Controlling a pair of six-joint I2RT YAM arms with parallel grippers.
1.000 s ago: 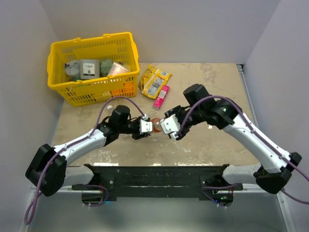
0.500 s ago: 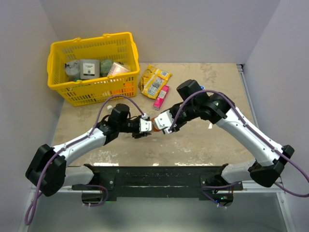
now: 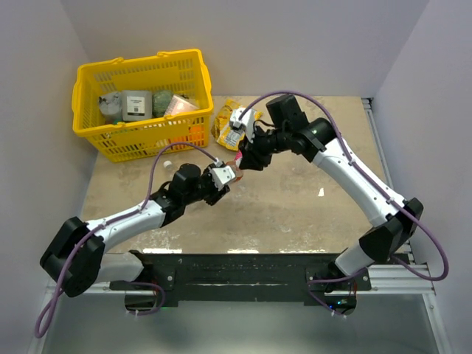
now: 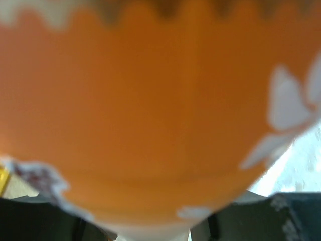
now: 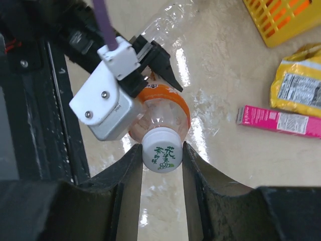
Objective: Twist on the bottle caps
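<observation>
My right gripper is above bare tabletop, which lies below it, to its right in the top view. It will carry the bottle sideways and down and let go of it.
The orange-labelled bottle (image 5: 164,108) is held off the table between the two arms. My left gripper (image 3: 223,176) is shut on its body, and its label (image 4: 150,115) fills the left wrist view. A white cap (image 5: 161,150) with green print sits on the bottle's neck. My right gripper (image 5: 160,156) is shut on that cap, one finger (image 5: 129,168) on each side. In the top view the right gripper (image 3: 241,161) meets the bottle (image 3: 234,166) from the far side. A colourless bottle (image 5: 168,22) lies on the table beyond the left gripper (image 5: 108,108). A small whitish cap (image 3: 168,164) lies by the left arm.
A yellow basket (image 3: 88,125) with several items stands at the back left. A yellow snack packet (image 3: 234,124) and a pink packet (image 5: 278,120) lie on the table under the right arm. The black rail (image 3: 236,269) runs along the near edge.
My right arm swung to the far side of the bottle and its jaws closed on the cap. The left gripper tipped the bottle up toward it, still gripping.
</observation>
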